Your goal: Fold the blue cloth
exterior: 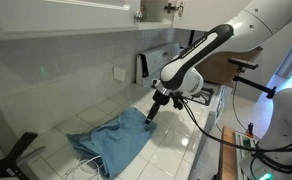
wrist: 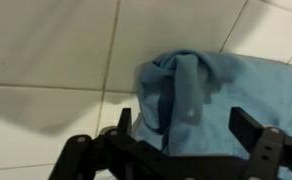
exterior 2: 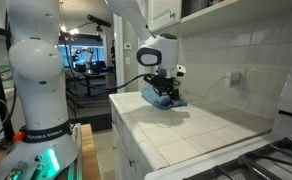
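I need to move my gripper down around the raised fold at the cloth's near corner and close it on the bunched cloth, because the fold is between my spread fingers.
The blue cloth lies crumpled on the white tiled counter. It also shows in an exterior view and in the wrist view, where a raised fold runs up its near corner. My gripper hangs just above the cloth's corner nearest the arm. In the wrist view the gripper has both fingers spread wide, with the bunched cloth between and below them. It holds nothing. In an exterior view the gripper sits right on top of the cloth and hides part of it.
A tiled back wall with an outlet and a white stove stand behind the cloth. A black object lies at the counter's near corner. The counter edge drops off beside the robot base.
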Available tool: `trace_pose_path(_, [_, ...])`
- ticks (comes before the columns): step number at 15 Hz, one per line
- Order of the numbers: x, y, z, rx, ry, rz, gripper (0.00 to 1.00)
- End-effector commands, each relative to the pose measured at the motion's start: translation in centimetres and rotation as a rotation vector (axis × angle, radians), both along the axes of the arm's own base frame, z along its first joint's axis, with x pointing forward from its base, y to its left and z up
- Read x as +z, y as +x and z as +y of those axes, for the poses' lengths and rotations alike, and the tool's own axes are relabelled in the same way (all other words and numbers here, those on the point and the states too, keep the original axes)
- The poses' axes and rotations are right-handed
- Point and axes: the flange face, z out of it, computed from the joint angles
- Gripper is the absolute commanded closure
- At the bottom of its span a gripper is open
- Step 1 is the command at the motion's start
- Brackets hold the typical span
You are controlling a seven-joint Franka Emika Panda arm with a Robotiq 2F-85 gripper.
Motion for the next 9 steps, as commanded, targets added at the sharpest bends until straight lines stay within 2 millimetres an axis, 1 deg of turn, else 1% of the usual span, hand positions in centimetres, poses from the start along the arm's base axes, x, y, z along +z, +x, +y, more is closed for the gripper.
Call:
trace_pose_path(1, [0.2,-0.2,-0.4,-0.006,0.08,-0.032,0.0])
trace_pose_path(5, [-1.2,-0.5,-1.2,-0.005,0.088,-0.045,0.0])
trace_pose_path(9, [-2.9,-0.8,-1.3,0.014,0.103,-0.043,0.0])
